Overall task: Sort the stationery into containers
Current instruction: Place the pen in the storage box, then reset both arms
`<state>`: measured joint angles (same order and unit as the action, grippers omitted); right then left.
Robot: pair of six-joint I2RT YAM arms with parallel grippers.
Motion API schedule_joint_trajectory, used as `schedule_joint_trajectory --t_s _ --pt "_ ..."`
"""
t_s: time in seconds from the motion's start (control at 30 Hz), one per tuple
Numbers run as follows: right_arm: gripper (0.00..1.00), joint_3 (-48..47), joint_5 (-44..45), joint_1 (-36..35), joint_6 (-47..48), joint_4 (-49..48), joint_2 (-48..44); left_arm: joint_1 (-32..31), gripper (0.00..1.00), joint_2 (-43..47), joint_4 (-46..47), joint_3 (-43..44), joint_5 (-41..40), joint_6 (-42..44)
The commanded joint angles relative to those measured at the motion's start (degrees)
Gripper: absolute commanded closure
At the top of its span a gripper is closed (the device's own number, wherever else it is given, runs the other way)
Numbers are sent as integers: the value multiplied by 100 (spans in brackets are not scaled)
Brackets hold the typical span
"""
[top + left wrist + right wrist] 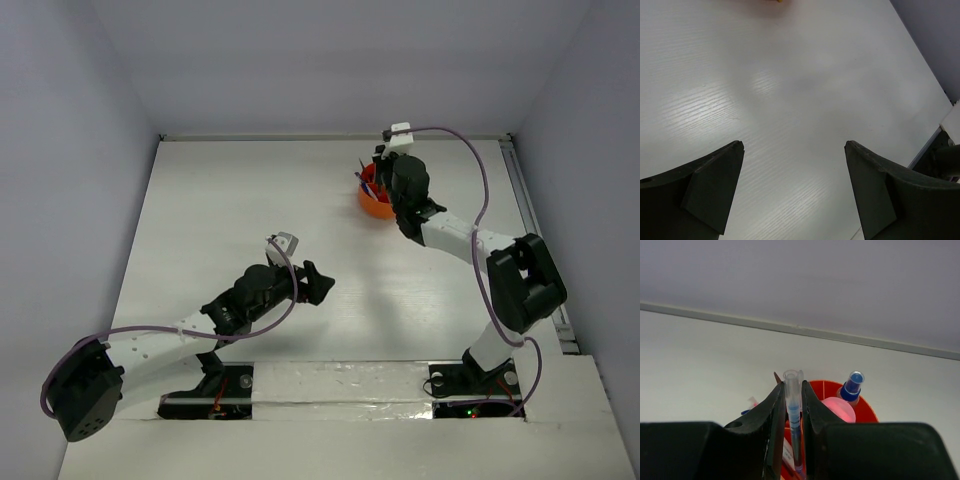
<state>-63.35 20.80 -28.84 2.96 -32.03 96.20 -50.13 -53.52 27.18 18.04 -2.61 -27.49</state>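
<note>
The upright pen's lower end already points inside, so next my right gripper will lower it into the round orange tub [374, 206] below and release it.
My right gripper [791, 386] is shut on a thin blue pen [793, 412] with a clear cap. It holds the pen upright over the round orange tub [867, 411]. Inside the tub stand a small blue-capped bottle [853, 384] and a pink rounded tube [839, 410], and more pen ends [751, 403] poke out on the left. In the top view the tub [374, 206] sits toward the back, just right of centre, under the right gripper [378, 180], largely covered by the wrist. My left gripper [320, 284] hovers open over bare table at the middle, its fingers [715, 185] wide apart with nothing between them.
The back wall meets the table just behind the tub [800, 331]. A metal rail [522, 190] runs along the table's right side. A sliver of something yellow [774, 1] shows at the top edge of the left wrist view.
</note>
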Motion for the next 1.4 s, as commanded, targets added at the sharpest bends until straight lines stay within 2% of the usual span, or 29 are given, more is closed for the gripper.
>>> schedule_joint_trajectory --t_s 0.0,0.27,0.47,0.5,0.57,0.67,0.8,0.97,1.0,1.03,1.07,1.1,1.13,1.17,1.2,1.27,1.37 --pt "100 77 -172 28 240 -506 30 21 21 -10 288 235 -2 68" --pt "97 341 -234 28 284 -471 -58 21 21 -45 385 226 59 24" --pt "82 464 -225 28 196 -418 -163 21 21 -106 411 261 77 6" --pt "76 455 -234 28 170 -392 -189 21 21 -98 411 261 85 6" --pt "70 447 -260 28 100 -313 -277 21 21 -80 420 261 77 -2" --pt "68 341 -287 28 38 -102 -348 21 21 -63 420 270 112 -29" --pt "52 297 -304 28 -32 65 -515 21 21 25 394 261 103 -64" --pt "50 332 -287 28 -260 381 -1059 21 21 245 121 428 -2 -3" --pt "62 489 -339 28 -783 799 -1869 21 21 498 -97 654 -194 41" --pt "62 490 -339 28 -788 804 -1877 21 21 500 -99 657 -196 41" --pt "89 578 -374 28 -1049 926 -2077 21 21 552 -125 700 -248 33" --pt "100 587 -470 28 -1270 1118 -2306 21 21 666 -169 779 -309 24" --pt "100 561 -610 28 -1611 1764 -2812 21 21 719 -195 814 -441 -37" --pt "100 578 -829 28 -2058 1962 -3105 21 21 772 -195 841 -520 -81" --pt "100 779 -1476 28 -2245 2051 -3421 21 21 912 -169 859 -582 -125" --pt "100 1043 -1937 28 -2702 2052 -4419 21 20 1053 -90 833 -749 -239" --pt "99 1281 -1826 28 -2845 2428 -5581 21 19 1369 -125 876 -776 -292"
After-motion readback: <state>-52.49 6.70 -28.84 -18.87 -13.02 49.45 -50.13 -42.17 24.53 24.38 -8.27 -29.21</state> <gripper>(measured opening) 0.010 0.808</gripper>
